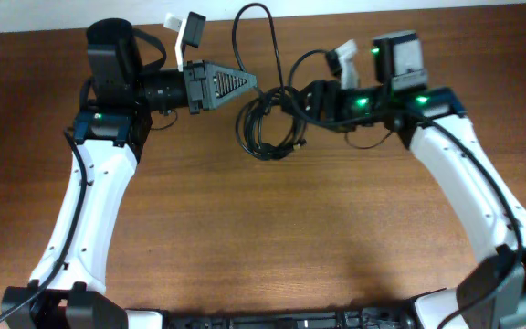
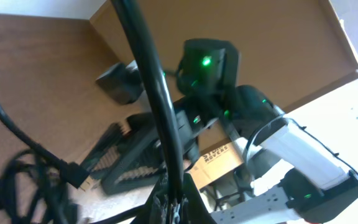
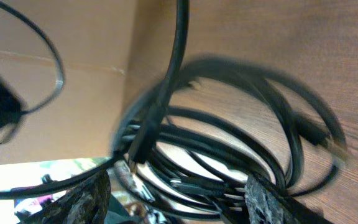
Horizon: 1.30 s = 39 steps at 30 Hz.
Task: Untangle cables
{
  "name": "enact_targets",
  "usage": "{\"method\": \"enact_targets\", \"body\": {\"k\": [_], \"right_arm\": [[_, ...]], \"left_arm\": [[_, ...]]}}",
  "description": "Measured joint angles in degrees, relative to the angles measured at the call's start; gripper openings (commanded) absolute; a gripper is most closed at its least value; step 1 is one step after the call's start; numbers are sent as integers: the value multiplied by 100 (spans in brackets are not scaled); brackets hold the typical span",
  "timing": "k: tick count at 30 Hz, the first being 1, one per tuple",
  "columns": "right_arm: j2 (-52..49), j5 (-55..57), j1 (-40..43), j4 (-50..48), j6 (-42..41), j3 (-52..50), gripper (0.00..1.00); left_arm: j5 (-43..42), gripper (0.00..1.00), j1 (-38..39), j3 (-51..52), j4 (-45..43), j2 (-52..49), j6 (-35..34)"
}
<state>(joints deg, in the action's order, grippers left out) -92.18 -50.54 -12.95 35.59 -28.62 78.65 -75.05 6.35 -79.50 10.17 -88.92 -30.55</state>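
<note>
The left gripper pulls the black cable away from the bundle, to the left in the overhead view, next, since it still loops into the tangle; the cable will then slip out of the closed fingers.
The cables (image 1: 268,128) form a dark tangled bundle at the table's far middle, with one loop (image 1: 252,18) arching toward the back edge. My left gripper (image 1: 249,89) points right at the bundle. In the left wrist view it (image 2: 173,208) is shut on one thick black cable (image 2: 148,81) that runs up out of the jaws. A plug end (image 2: 81,179) lies lower left. My right gripper (image 1: 301,99) points left into the bundle. In the right wrist view its fingers (image 3: 179,202) stand apart with several blurred strands (image 3: 229,130) between them.
The brown wooden table (image 1: 290,238) ends just behind the bundle, at its far edge (image 1: 482,11). A cardboard box (image 2: 219,152) stands beyond the table. The two grippers face each other across the bundle, the left one higher.
</note>
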Motion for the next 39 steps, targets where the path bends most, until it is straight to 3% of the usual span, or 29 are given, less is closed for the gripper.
{"method": "enact_targets", "body": {"k": [7,10,11,19,22,26,29,32,35,39], "right_arm": [[-616,1635,-619,-232,72,0,64],[-931,1902,-710,-514,61,0,14],[-997,1932,-719,-525,98,0,4],[-1235,2597,-708,61,-15,2,4],[-1235,2778,-535,361,-37,4,4],[-1235,2850,-122,632,-160,4,4],[-1235,2629,44,702,-157,7,4],[-1235,2352,120,782,-302,13,4],[-1224,2129,142,813,-339,79,4],[-1054,1919,140,929,-376,232,4]], "left_arm": [[0,0,0,0,-9,0,-317],[0,0,-7,0,-13,0,-424],[0,0,-4,0,-13,0,-446],[94,0,-76,0,164,0,-487],[535,0,-319,-24,1222,0,-407],[2295,0,-815,-44,3423,2,-243],[2909,0,-1036,-22,3956,2,-160],[2173,0,-1228,13,3296,0,-35],[1005,0,-1274,98,1591,-13,-251],[52,0,-1268,170,-501,-37,-1663]]}}
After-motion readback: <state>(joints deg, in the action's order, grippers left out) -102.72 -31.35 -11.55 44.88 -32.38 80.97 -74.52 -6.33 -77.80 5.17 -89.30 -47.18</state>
